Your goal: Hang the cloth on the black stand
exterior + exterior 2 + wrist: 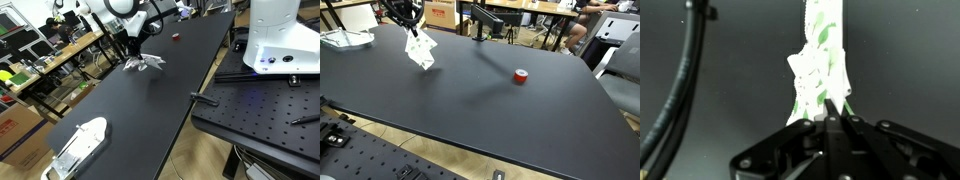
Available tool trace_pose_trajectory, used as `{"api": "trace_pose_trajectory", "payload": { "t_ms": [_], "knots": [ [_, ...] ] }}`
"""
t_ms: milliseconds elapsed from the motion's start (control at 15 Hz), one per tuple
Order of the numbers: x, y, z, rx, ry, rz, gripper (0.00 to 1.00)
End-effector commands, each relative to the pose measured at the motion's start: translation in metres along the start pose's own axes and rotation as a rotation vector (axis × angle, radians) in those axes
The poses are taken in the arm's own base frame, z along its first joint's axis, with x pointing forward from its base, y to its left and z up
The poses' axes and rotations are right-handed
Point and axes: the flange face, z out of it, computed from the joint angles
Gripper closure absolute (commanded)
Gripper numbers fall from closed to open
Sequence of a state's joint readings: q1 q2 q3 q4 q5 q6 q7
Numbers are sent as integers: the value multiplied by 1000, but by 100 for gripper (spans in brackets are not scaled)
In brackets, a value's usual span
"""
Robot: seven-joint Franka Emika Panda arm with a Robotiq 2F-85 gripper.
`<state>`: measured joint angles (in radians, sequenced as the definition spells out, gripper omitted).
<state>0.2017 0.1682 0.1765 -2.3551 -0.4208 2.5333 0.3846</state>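
Observation:
My gripper will next go up first, as the cloth's end hangs low, then across and down over the black stand's top bar [488, 14] to release the cloth.
The cloth is white with green marks. It hangs from my gripper in both exterior views [146, 63] [421, 50], its lower end close to the black tabletop. My gripper [135, 52] [412, 27] is shut on the cloth's top. In the wrist view the shut fingers [830, 113] pinch the cloth [818, 55], which stretches away from them. A black stand-like frame [480, 21] stands at the table's far edge, well away from the gripper.
A small red object [521, 77] [176, 37] lies on the black table [490, 110]. A white object [82, 143] [345, 39] sits near one table end. Another white robot base [275, 35] stands on a perforated board beside the table.

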Motion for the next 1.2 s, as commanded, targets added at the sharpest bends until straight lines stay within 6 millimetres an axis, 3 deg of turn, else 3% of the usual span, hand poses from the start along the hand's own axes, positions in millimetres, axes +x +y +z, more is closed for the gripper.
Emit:
{"api": "trace_pose_trajectory", "payload": {
  "t_ms": [0, 267, 533, 667, 867, 1133],
  "knots": [
    [-10, 18, -69, -44, 39, 174, 99],
    [-20, 56, -141, -61, 131, 344, 99],
    [-36, 116, -205, -47, 229, 513, 99],
    [-45, 148, -226, -40, 276, 602, 99],
    [-55, 194, -238, -16, 305, 707, 99],
    [-63, 251, -222, 26, 278, 842, 99]
  ]
}}
